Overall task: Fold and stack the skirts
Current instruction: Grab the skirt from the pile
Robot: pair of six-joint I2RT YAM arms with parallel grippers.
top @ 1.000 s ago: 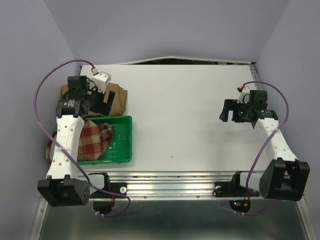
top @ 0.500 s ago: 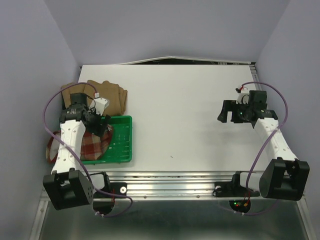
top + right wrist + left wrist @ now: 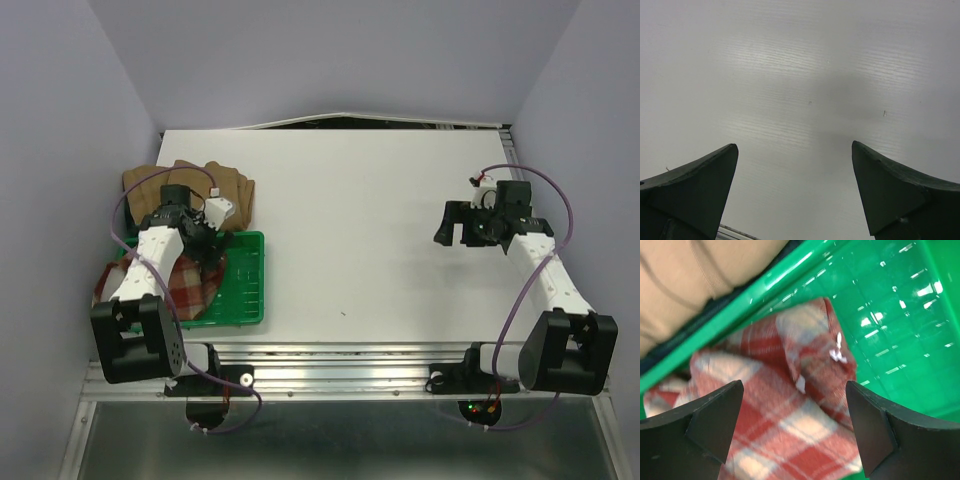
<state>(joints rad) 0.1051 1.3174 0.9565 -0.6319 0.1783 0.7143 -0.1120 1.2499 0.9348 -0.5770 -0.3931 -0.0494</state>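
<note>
The raised plaid fold by the white ties lines up between my left gripper's open fingers, so I will lower that gripper onto it next.
A red-and-cream plaid skirt (image 3: 190, 290) lies crumpled in the left half of the green ribbed tray (image 3: 245, 285) and spills over its left rim. Tan-brown skirts (image 3: 235, 190) lie piled on the table just behind the tray. My left gripper (image 3: 205, 252) hangs open right over the plaid skirt (image 3: 790, 410), its fingers (image 3: 710, 420) on either side of the cloth and nothing between them; the tray (image 3: 890, 315) and the tan cloth (image 3: 690, 275) show beyond. My right gripper (image 3: 455, 222) is open and empty above the bare white table (image 3: 800, 75).
The white table (image 3: 380, 220) is closed in by purple walls at the left, right and back. A metal rail (image 3: 340, 355) runs along its front edge between the two arm bases. A dark gap (image 3: 400, 122) shows at the back edge.
My left arm has drawn back from over the tan-brown skirts towards the near side and now points down over the plaid skirt in the tray. The right arm has barely moved.
</note>
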